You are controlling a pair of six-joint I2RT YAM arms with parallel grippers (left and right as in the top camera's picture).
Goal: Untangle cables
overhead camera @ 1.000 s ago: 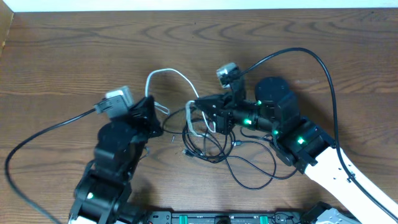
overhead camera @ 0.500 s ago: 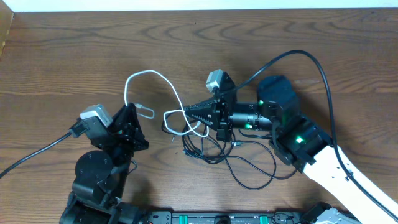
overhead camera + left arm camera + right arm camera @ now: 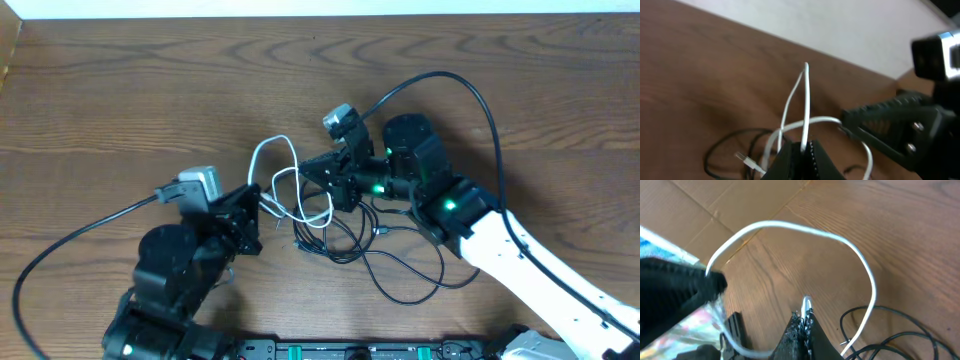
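Observation:
My left gripper will go down next and release the white cable (image 3: pixel 283 140) over the tabletop, at the left edge of the tangled black cables.
A short white cable (image 3: pixel 283 140) loops between my two grippers at mid-table. My left gripper (image 3: pixel 258 205) is shut on one stretch of it (image 3: pixel 805 100), and its silver plug (image 3: pixel 743 158) lies just below right of the jaws. From the right, my right gripper (image 3: pixel 306 172) is shut on another bend of the same white cable (image 3: pixel 806 301), whose loop (image 3: pixel 790 226) arches above the jaws. The two black cables (image 3: pixel 345 245) lie tangled on the table below the right gripper, with a long loop (image 3: pixel 405 290) trailing right. The fingertips are a few centimetres apart.
The thick black arm wires (image 3: pixel 60 230) (image 3: pixel 480 95) sweep out left and upper right. The wooden table (image 3: pixel 120 90) ends at a pale edge along the top. Cardboard (image 3: pixel 715 205) shows in the right wrist view beyond the table.
My left gripper has swung back right toward the centre, still holding the white cable. The big white loop has shrunk and gone slack. My right arm has shifted slightly left and up.

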